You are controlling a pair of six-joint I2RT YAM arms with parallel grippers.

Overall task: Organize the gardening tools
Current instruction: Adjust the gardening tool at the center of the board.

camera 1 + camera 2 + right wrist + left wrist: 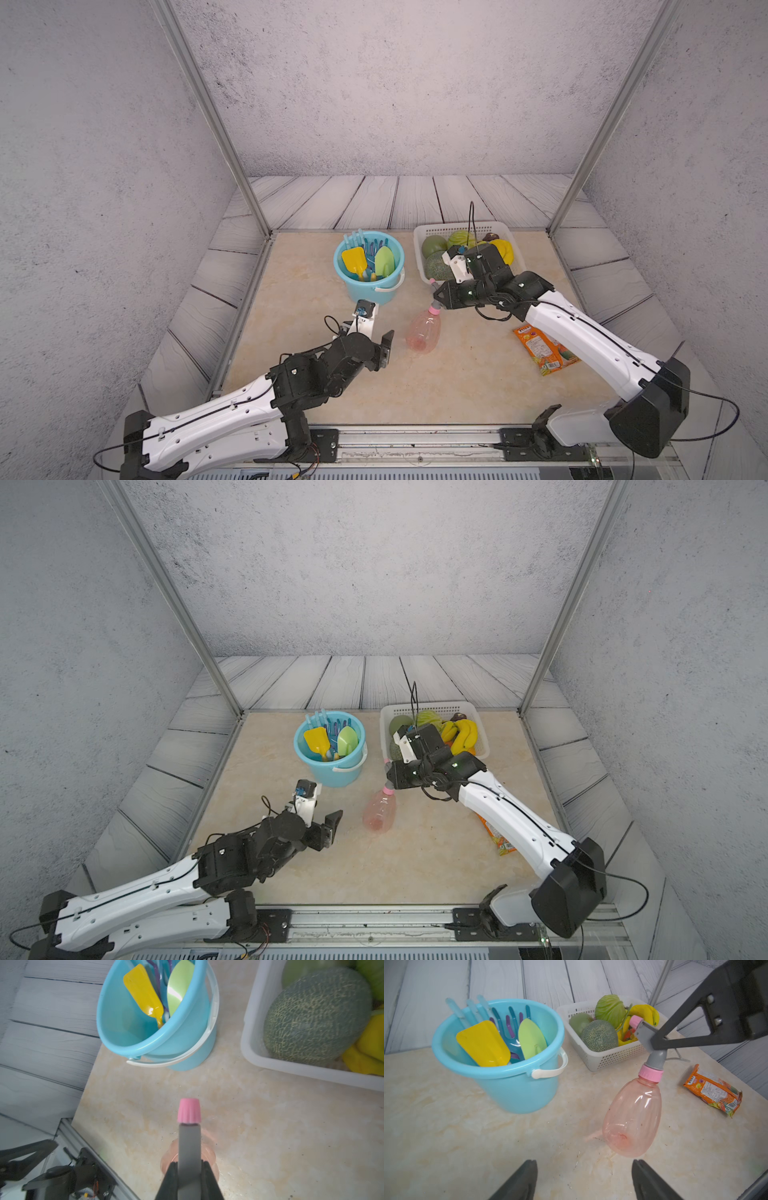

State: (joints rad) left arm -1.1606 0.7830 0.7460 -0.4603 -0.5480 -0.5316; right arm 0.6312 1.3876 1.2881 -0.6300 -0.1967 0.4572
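Observation:
Next, my right gripper swings toward the blue bucket (338,266), lowers the bottle onto the clear tabletop beside it and releases. The bucket holds the other tools.
A pink translucent spray bottle (423,332) (379,812) (633,1113) hangs tilted, its base low over the tabletop. My right gripper (437,296) (389,773) (189,1164) is shut on its grey spray head (189,1142), behind the pink nozzle (189,1110). My left gripper (382,351) (330,827) (584,1162) stands open and empty just left of the bottle's base. The blue bucket (338,266) (500,1072) holds a yellow shovel (354,258) (483,1043), a green trowel (384,261) (531,1038), a light-blue fork (355,240) and a blue fork and a purple fork (510,1022).
A white basket (417,253) (602,1059) of fruit and vegetables stands at the back right, partly under my right wrist. An orange snack packet (542,349) (714,1091) lies flat by the right arm. Metal frame posts rise at the table's back corners.

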